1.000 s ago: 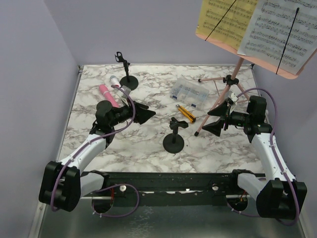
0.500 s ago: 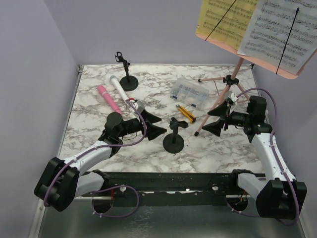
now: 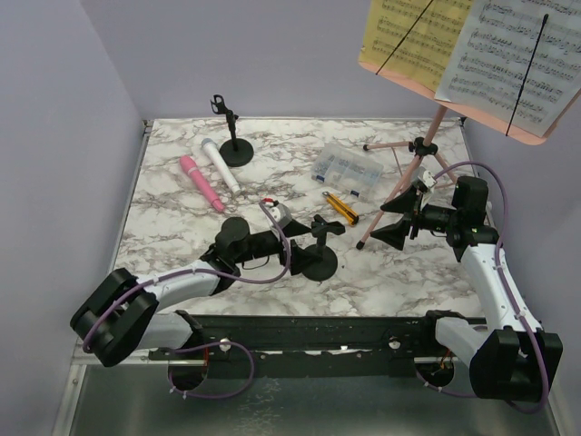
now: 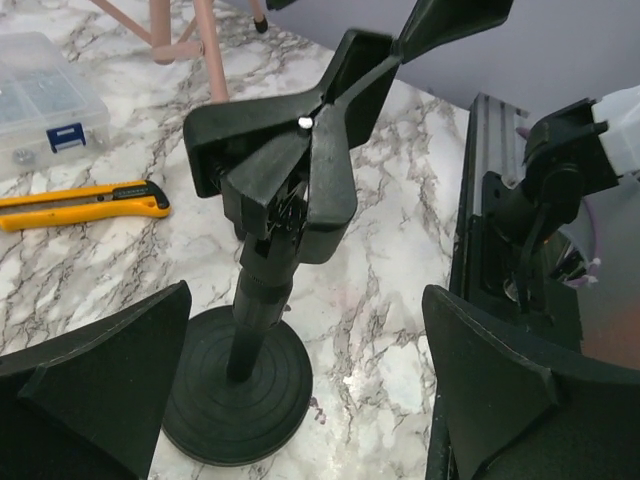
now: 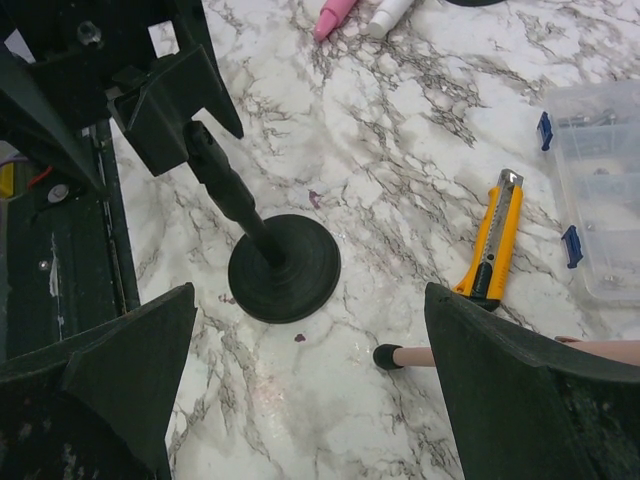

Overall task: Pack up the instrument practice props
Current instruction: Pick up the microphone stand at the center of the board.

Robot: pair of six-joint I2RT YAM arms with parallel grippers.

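My left gripper is to move gently to the right in the top view next, onto the mic holder's post just under the mic holder's clip (image 3: 321,242) (image 4: 266,278). It should close there, where the post is slimmer than the clip.
My left gripper (image 3: 296,238) is open right at the near black mic holder (image 3: 320,251). In the left wrist view the holder's post (image 4: 262,290) rises between the spread fingers, nearer the left one, untouched. My right gripper (image 3: 398,221) hangs open and empty beside the pink tripod music rack (image 3: 416,174), one rack foot (image 5: 400,356) lying between its fingers. Yellow pages (image 3: 408,36) and white pages (image 3: 513,59) rest on the rack. The pink microphone (image 3: 200,182) and white microphone (image 3: 220,165) lie side by side at the back left. The second mic holder (image 3: 234,145) stands behind them.
A clear compartment box (image 3: 345,170) sits at the back centre. A yellow-and-black utility knife (image 3: 339,208) lies in front of it, close to the near holder. The rack's legs spread over the right rear of the marble table (image 3: 163,245).
My left arm has swung from beside the microphones rightward and toward the front edge, reaching the near mic holder, and its jaws have opened wider. The right arm has not moved.
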